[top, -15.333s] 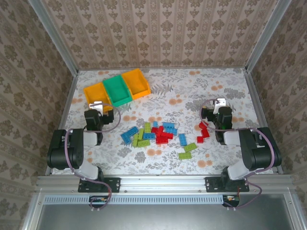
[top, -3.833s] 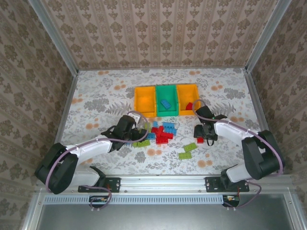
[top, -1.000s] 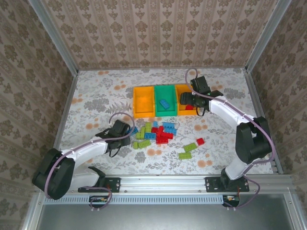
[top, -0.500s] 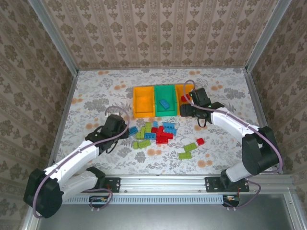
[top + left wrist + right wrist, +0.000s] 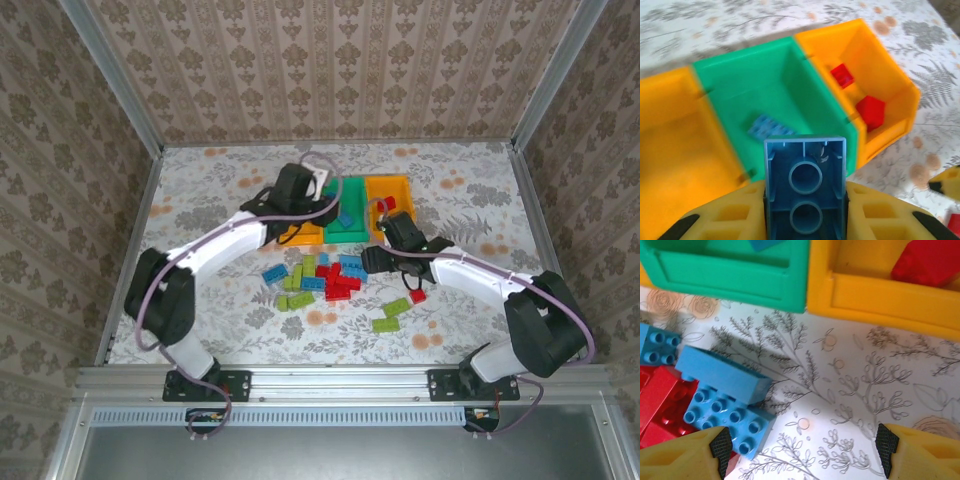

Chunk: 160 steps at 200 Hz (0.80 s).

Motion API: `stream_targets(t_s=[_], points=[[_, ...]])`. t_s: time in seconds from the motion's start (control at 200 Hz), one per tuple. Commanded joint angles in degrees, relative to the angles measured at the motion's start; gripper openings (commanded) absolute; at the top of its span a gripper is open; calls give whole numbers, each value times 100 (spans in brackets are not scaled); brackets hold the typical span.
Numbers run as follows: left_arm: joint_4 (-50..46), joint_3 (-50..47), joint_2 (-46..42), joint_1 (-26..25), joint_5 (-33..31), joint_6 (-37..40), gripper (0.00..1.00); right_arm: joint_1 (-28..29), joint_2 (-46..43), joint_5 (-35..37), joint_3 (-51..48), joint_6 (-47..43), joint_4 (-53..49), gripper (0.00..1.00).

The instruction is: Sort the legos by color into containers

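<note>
The robot's left gripper will next go toward the red bricks, move down over the bottom of the green container and let go of the blue lego, because a blue brick lies there.
My left gripper (image 5: 805,200) is shut on a blue lego (image 5: 805,172), hollow underside toward the camera, just above the near edge of the green container (image 5: 790,75). That container holds one blue brick (image 5: 771,127). The orange container (image 5: 880,65) to its right holds two red bricks (image 5: 871,111). In the top view the left gripper (image 5: 328,200) hangs over the containers. My right gripper (image 5: 804,450) is open and empty, low over the table beside blue legos (image 5: 722,375) at the pile's edge (image 5: 320,275).
A second orange container (image 5: 675,145) stands left of the green one. Lime green bricks (image 5: 397,307) and a red one (image 5: 418,295) lie right of the pile. Metal rails (image 5: 330,380) and patterned walls border the table.
My left arm has swung from the pile's left side up over the containers, carrying the blue lego. My right gripper has come down from the right orange container toward the pile.
</note>
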Motion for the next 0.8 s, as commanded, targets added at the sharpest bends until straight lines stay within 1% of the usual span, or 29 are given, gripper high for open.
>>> stream_targets(t_s=[0.0, 0.165, 0.235, 0.37, 0.485, 0.58, 0.745, 0.795], points=[[-56, 701, 593, -2, 484, 369, 23, 106, -59, -28, -151, 239, 116, 79], [-356, 1423, 1453, 51, 495, 137, 25, 288, 53, -87, -203, 313, 331, 79], [-359, 1561, 1676, 112, 492, -86, 27, 381, 180, -55, -129, 97, 386, 79], [-401, 1745, 1897, 206, 501, -425, 34, 472, 500, 60, 122, -446, 352, 80], [-388, 1766, 1889, 207, 509, -506, 42, 472, 793, 39, 421, -712, 199, 77], [-359, 1711, 1811, 205, 552, -548, 51, 481, 1032, -33, 639, -882, 95, 75], [-335, 1399, 1463, 205, 576, -505, 67, 481, 1287, -86, 903, -1001, 64, 72], [-352, 1284, 1334, 213, 563, -506, 70, 479, 1379, -134, 986, -1077, 24, 70]])
